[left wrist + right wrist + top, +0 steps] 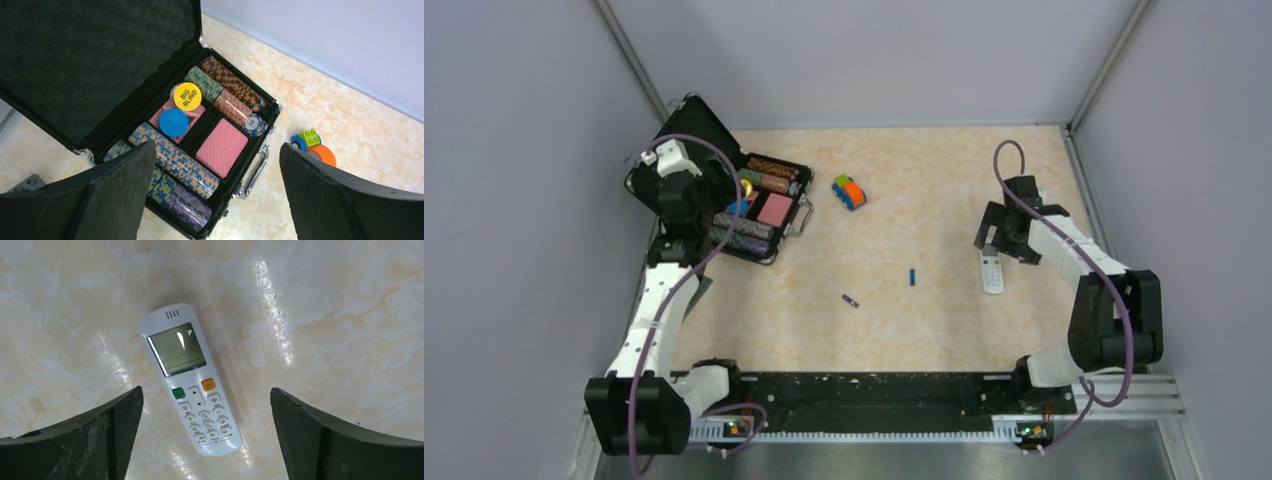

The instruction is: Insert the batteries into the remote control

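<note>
The white body lies between the right gripper's open fingertips with room on both sides, so the robot will next move the right gripper down and back onto the remote's button rows.
The white remote control (992, 272) lies flat, buttons up, on the right side of the table. In the right wrist view the remote (190, 377) sits between my open fingers with room on both sides. My right gripper (1004, 238) hovers just above its far end, open and empty. The blue battery (913, 277) lies left of the remote. The darker blue-purple battery (851, 301) lies further left and nearer. My left gripper (686, 200) is open and empty above the black chip case (759, 210), far from both batteries.
The open chip case (235, 172) holds striped chip stacks, card decks and a yellow disc. An orange-blue-green toy car (849, 191) stands right of it; it also shows in the left wrist view (314, 146). Grey walls ring the table.
</note>
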{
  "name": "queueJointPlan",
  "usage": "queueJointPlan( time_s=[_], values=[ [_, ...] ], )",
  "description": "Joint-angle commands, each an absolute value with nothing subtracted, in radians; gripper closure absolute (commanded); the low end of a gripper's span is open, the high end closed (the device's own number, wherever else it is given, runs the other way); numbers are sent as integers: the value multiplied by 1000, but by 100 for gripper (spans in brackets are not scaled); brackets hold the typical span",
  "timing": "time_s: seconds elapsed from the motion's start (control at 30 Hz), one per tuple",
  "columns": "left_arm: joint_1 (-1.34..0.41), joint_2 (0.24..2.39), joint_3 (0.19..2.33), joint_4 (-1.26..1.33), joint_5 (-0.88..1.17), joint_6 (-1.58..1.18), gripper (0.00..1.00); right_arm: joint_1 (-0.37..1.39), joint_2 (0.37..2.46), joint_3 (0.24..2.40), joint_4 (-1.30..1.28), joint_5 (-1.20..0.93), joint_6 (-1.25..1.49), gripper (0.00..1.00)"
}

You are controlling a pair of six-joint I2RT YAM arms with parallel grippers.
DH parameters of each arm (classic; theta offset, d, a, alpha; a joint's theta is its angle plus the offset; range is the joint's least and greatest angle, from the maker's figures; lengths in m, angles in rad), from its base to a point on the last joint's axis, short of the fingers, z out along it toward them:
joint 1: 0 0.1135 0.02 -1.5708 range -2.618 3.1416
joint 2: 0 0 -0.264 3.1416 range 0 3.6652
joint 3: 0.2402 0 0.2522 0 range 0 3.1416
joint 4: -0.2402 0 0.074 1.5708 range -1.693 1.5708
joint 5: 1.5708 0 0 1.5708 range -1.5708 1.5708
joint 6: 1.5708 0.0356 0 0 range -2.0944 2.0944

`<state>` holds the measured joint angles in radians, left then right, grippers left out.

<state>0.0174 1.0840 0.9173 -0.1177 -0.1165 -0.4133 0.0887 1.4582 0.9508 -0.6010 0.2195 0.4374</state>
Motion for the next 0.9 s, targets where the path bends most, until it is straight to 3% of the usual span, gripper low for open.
queueJointPlan(
  time_s=[0.0, 0.4, 0.87],
  values=[
    [18, 1043, 859, 37, -185, -406, 3, 79, 1479, 971, -602, 145, 415, 6],
    [18, 1078, 904, -67, -150, -429, 3, 85, 1571, 958, -632, 117, 412, 24],
    [19, 1077, 896, -60, -152, -427, 3, 125, 1589, 927, -717, 179, 404, 22]
  ],
)
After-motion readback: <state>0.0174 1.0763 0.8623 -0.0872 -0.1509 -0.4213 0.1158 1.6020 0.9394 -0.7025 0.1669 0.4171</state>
